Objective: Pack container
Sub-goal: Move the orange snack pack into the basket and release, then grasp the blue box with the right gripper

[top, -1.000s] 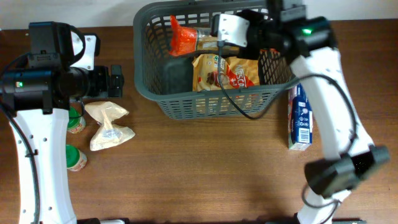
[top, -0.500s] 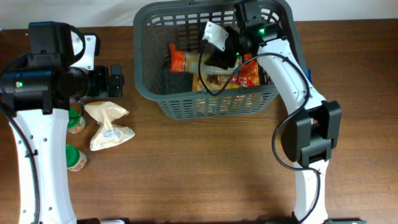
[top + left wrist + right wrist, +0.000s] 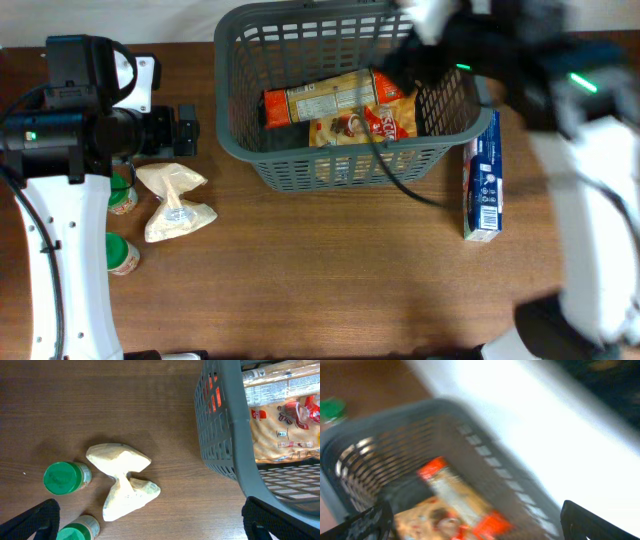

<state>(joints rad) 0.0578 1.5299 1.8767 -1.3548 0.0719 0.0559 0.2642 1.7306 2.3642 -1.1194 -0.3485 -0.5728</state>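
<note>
The unpacked carton is below my right gripper, to its right in the overhead view. My right gripper should move across the basket's rim and down onto the carton's far half (image 3: 482, 154).
The container (image 3: 330, 168), a dark grey lattice basket, stands at the table's far middle. Inside lie a long packet with orange ends (image 3: 320, 100), a tan snack bag (image 3: 362, 125) and a dark item (image 3: 285, 135). My right arm (image 3: 560, 80) is blurred above the basket's right rim. In the right wrist view my right gripper (image 3: 480, 527) is open and empty over the basket wall (image 3: 485, 460), with the packet (image 3: 460, 495) below. My left gripper (image 3: 157, 525) hangs open left of the basket (image 3: 225, 435), above bare wood beside a cream bag (image 3: 122, 480).
A blue and white carton (image 3: 482, 180) lies right of the basket. The cream bag (image 3: 175, 200) and two green-lidded jars (image 3: 122, 195) (image 3: 122, 255) sit at the left, under the left arm.
My right gripper has opened and let go of the orange-ended packet, which now lies flat in the basket. The right arm has swung up and to the right. The left arm is unmoved.
</note>
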